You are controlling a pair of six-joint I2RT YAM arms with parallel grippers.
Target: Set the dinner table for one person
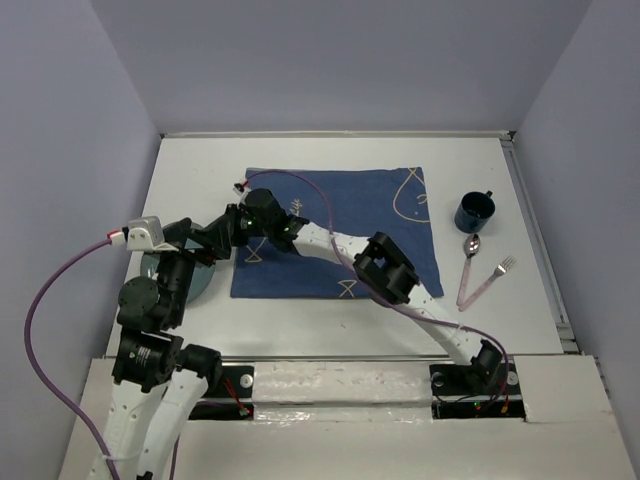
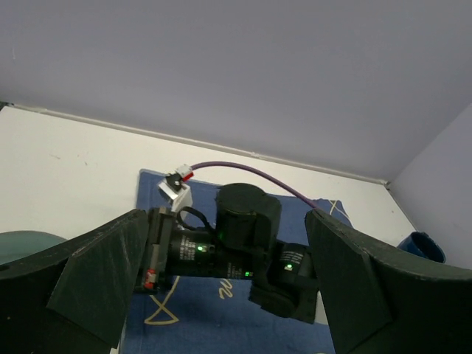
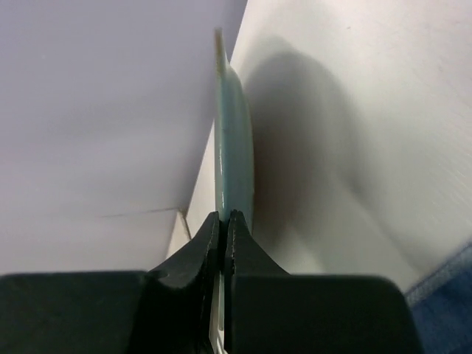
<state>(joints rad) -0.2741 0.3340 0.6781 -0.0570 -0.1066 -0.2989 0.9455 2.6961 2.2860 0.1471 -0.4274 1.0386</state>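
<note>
The right gripper moves to the right in the top view and down next, releasing the plate [image 1: 195, 285] onto the mat's middle, since it hangs beside the bare mat.
The white dinner table [image 1: 200, 160] carries a dark blue mat [image 1: 370, 200] at its middle. My right arm reaches left across the mat. My right gripper [image 1: 213, 252] is shut on the rim of a teal plate [image 1: 195, 285] at the mat's left edge. In the right wrist view the gripper [image 3: 223, 221] pinches the plate [image 3: 234, 140], which shows edge-on. My left gripper [image 1: 196, 238] hovers just beside it, open and empty. In the left wrist view its fingers [image 2: 96, 280] stand wide apart, and it [image 2: 228, 295] faces the right arm's wrist. The plate's edge [image 2: 22, 243] shows at lower left.
A dark blue mug [image 1: 475, 210] stands right of the mat and also shows in the left wrist view [image 2: 420, 247]. A spoon [image 1: 470, 262] and a fork [image 1: 495, 275] with pink handles lie below it. My left arm hides part of the plate.
</note>
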